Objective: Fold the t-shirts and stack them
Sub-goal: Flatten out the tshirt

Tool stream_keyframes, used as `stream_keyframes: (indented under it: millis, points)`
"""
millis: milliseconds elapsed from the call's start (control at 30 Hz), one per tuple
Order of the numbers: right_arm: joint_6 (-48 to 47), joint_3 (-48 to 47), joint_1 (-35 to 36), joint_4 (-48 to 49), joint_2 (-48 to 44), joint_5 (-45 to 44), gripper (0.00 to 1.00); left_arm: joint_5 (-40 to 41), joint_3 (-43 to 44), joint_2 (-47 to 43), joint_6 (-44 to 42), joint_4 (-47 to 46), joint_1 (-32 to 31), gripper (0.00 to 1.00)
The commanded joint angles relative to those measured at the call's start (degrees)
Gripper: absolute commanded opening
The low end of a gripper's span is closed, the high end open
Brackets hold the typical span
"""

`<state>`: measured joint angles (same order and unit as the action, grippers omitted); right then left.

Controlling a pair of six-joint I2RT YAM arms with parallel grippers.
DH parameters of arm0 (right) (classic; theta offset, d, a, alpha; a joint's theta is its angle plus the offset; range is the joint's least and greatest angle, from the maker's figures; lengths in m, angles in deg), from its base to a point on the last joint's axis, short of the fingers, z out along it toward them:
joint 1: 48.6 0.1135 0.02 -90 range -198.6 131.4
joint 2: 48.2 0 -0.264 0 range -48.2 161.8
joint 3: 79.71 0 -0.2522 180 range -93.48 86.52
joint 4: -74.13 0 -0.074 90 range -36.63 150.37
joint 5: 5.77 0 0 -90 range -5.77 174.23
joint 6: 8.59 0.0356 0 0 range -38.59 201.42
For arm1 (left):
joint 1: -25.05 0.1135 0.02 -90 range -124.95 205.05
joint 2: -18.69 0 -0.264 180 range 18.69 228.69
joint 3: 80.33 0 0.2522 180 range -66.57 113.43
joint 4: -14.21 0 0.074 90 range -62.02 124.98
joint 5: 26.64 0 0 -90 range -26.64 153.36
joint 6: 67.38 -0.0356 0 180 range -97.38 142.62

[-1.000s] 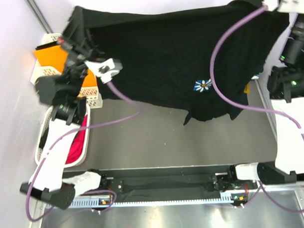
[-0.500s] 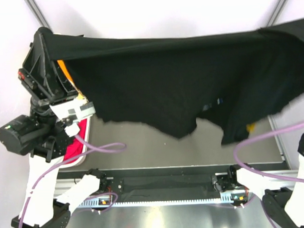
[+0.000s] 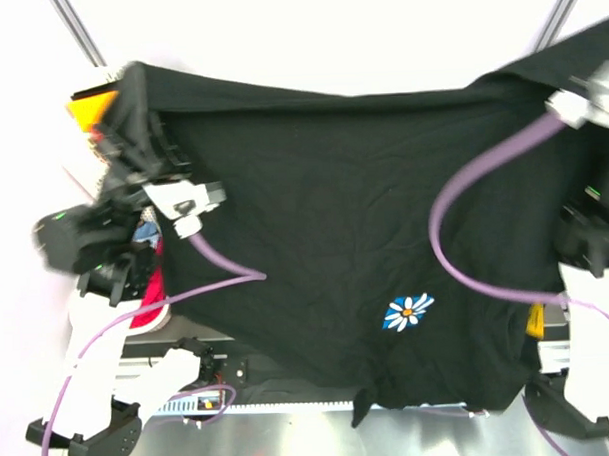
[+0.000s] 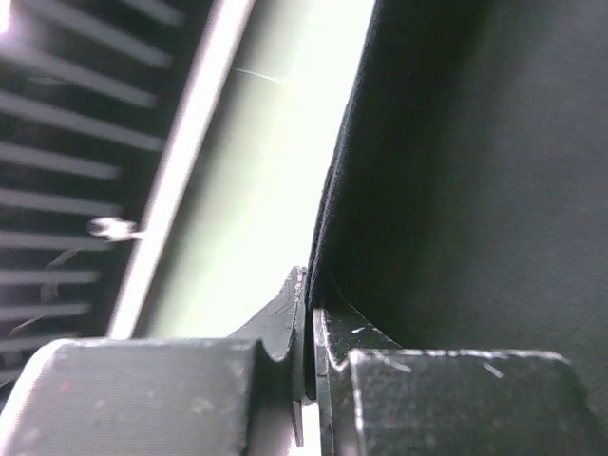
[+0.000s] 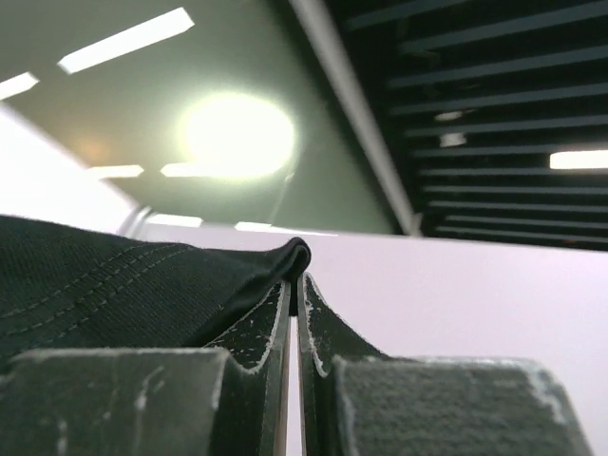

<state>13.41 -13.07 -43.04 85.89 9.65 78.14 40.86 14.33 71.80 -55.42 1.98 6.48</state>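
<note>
The shirt (image 5: 142,275) is hanging raised with its hem over the near bar, so the robot's left gripper will next go down and outward beside the orange folder and let go of the shirt's black edge.
A black t-shirt (image 3: 344,217) with a white-and-blue flower print (image 3: 407,311) is stretched wide between both arms and hides most of the table. Its hem reaches the near rail. In the left wrist view, my left gripper (image 4: 311,302) is shut on the shirt's black edge (image 4: 328,218). The right wrist view shows my right gripper (image 5: 294,285) shut on a folded bit of the same shirt (image 5: 142,275). From above, only the left fingers are at the shirt's upper left corner; the right fingers are out of view, past the far right.
An orange flat folder (image 3: 88,103) peeks out at the back left. Below it a white basket with red cloth (image 3: 155,288) stands beside the left arm. Purple cables (image 3: 453,193) loop over the shirt. A small yellow object (image 3: 535,321) shows at the right.
The arms held the shirt up high and swung it toward the near edge. The flower print has moved from mid-table down to the front, and the hem now reaches the rail.
</note>
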Motion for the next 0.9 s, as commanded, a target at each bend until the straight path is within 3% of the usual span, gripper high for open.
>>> stream_keyframes:
  millis: [0,133,300,500,667,867]
  points:
    - [-0.1,8.3,-0.1,1.1,6.0,-0.1,0.00,0.3,-6.4,0.9,-6.1,8.0,0.5,0.00]
    - [3.4,10.6,0.0,-2.2,11.8,1.6,0.00,-1.6,-12.1,2.1,-6.6,12.3,0.5,0.00]
    - [3.6,12.8,0.3,-2.8,19.2,4.1,0.00,0.3,-18.8,8.1,-9.3,9.9,0.5,0.00]
    - [-3.1,15.5,2.2,-1.8,26.9,7.8,0.00,3.8,-19.7,17.6,-16.8,5.4,0.5,0.00]
    - [-4.8,14.5,3.3,-0.4,32.1,7.8,0.00,10.4,-16.5,24.8,-19.9,3.1,0.5,0.00]
    - [-7.8,14.6,5.4,0.8,36.2,6.7,0.04,19.9,-18.4,31.7,-24.5,-2.4,0.4,0.00]
